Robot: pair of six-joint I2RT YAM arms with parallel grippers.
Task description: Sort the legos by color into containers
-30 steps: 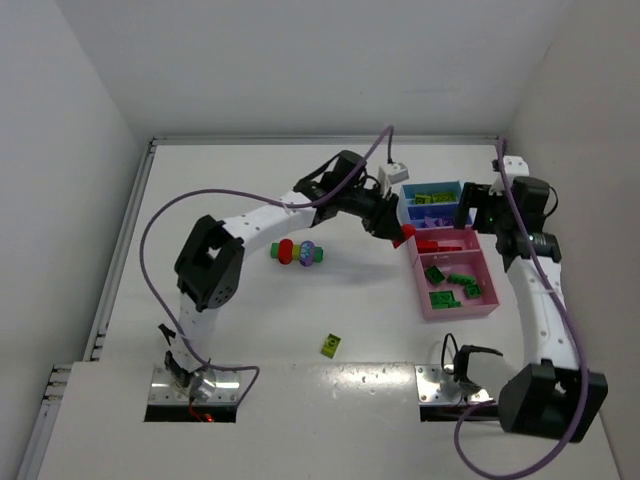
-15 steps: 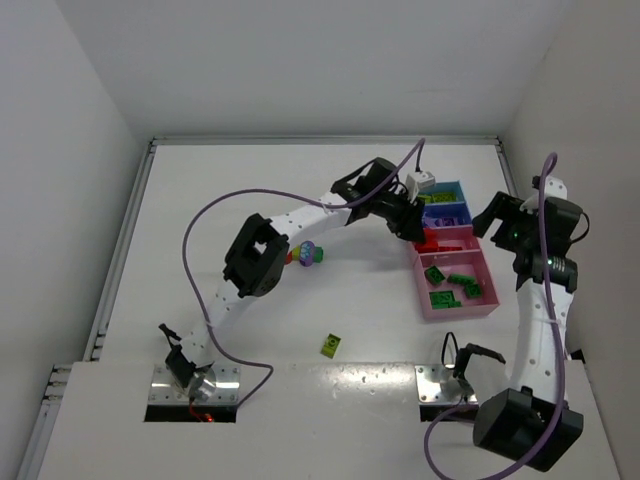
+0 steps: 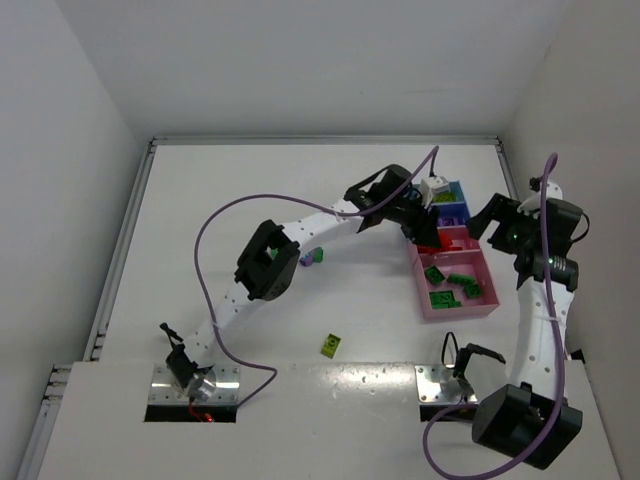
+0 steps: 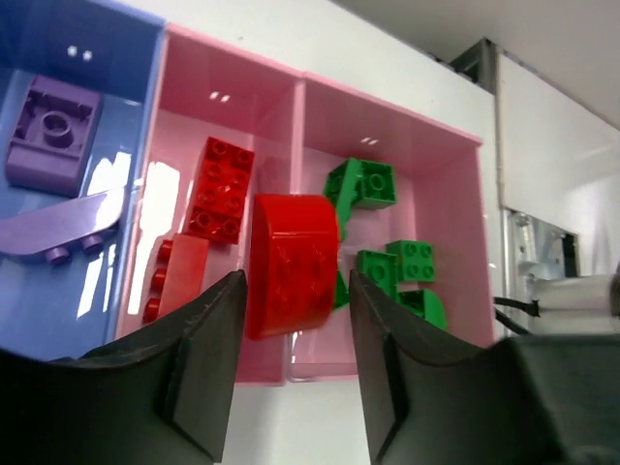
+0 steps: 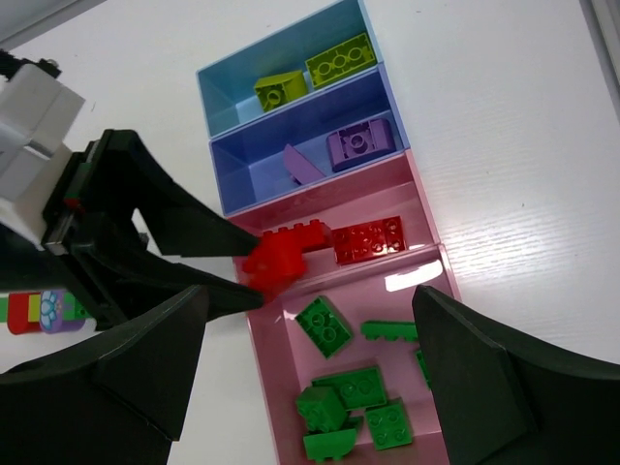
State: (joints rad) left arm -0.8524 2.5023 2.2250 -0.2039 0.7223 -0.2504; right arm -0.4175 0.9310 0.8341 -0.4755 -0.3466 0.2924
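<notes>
A yellow-green lego [image 3: 331,345] lies loose outside the containers, so the robot's right gripper should move back and to the left in the top view, then down onto it.
My left gripper [image 4: 295,291] hangs over the left edge of the pink container [image 4: 232,97], by the wall between its two compartments. Its jaws stand apart, and a red lego [image 4: 291,263] sits between them with a gap to the right finger. In the right wrist view that red lego [image 5: 276,262] looks blurred. Two red legos [image 4: 221,187] lie in the red compartment and several green legos [image 4: 407,262] beside it. My right gripper [image 5: 310,310] is open and empty above the containers. Purple legos [image 5: 356,143] and yellow-green legos [image 5: 339,60] lie in the blue trays.
A yellow-green lego [image 3: 331,346] lies loose on the table near the front. A small stack of coloured legos [image 3: 315,257] is partly hidden behind the left arm's elbow. The side walls close in on both sides, the right one near the right arm [image 3: 540,290].
The left arm carried the red lego rightward to the pink container, and its jaws have parted. The right arm pulled back to the right a second ago and has since held still.
</notes>
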